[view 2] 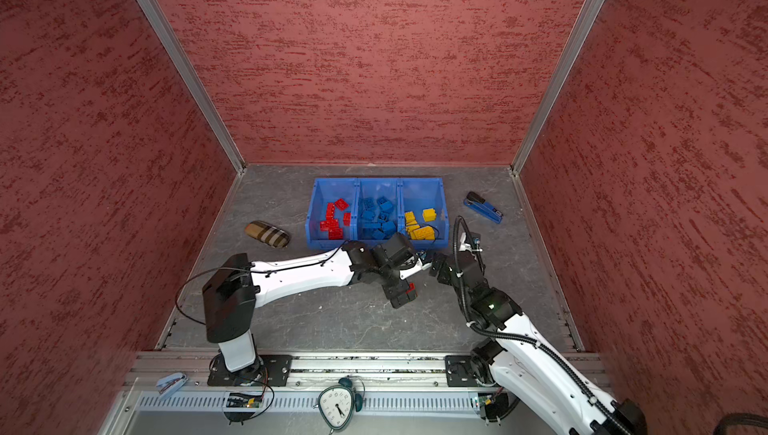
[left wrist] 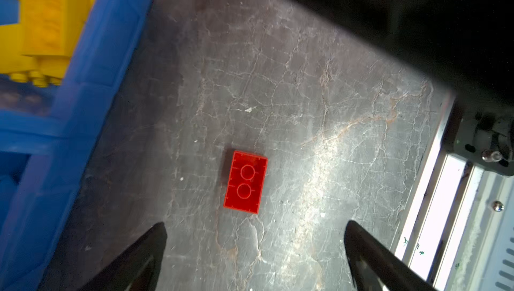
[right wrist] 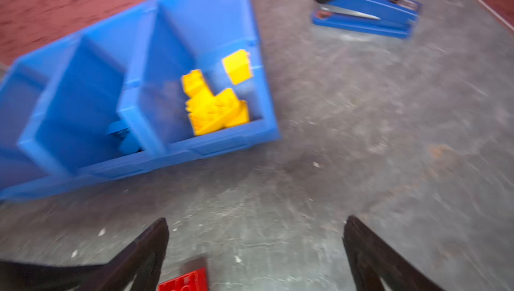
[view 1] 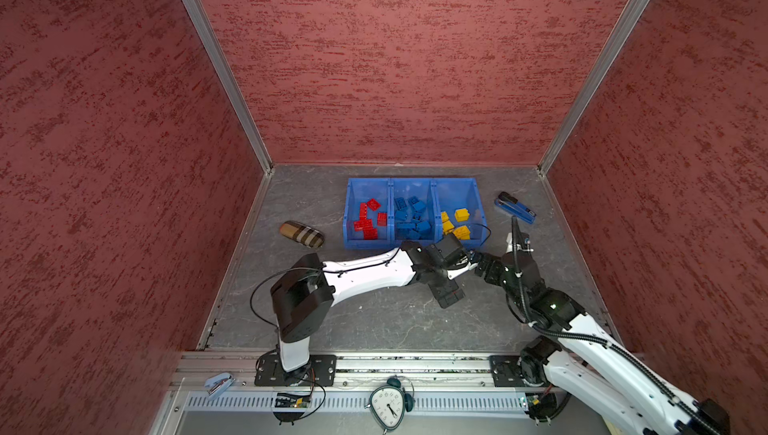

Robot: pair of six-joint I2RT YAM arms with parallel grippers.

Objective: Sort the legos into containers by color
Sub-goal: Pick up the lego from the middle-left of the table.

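My left gripper moves down onto the red brick (view 2: 411,285) next and closes its open fingers across the brick's long sides, as those sides already face the fingers.
Three joined blue containers (view 1: 411,183) stand in a row. The left one holds red legos (view 1: 368,221), the middle one blue legos (view 1: 411,217) and the right one yellow legos (view 1: 457,223). One red brick (left wrist: 246,182) lies studs-down on the table in front of the yellow container. Its edge peeks out beside my left wrist (view 2: 411,286). My left gripper (left wrist: 256,223) hangs open above the table, with the brick just past its fingertips. My right gripper (right wrist: 257,218) is open too, and the red brick (right wrist: 185,281) lies low between its fingers. The two grippers nearly meet (view 1: 473,264).
A blue-black stapler (view 1: 515,206) lies right of the containers. A plaid case (view 1: 301,234) lies to their left. The front rail (view 1: 415,364) carries a clock (view 1: 388,406) and a small pale stapler (view 1: 218,383). Red walls enclose three sides.
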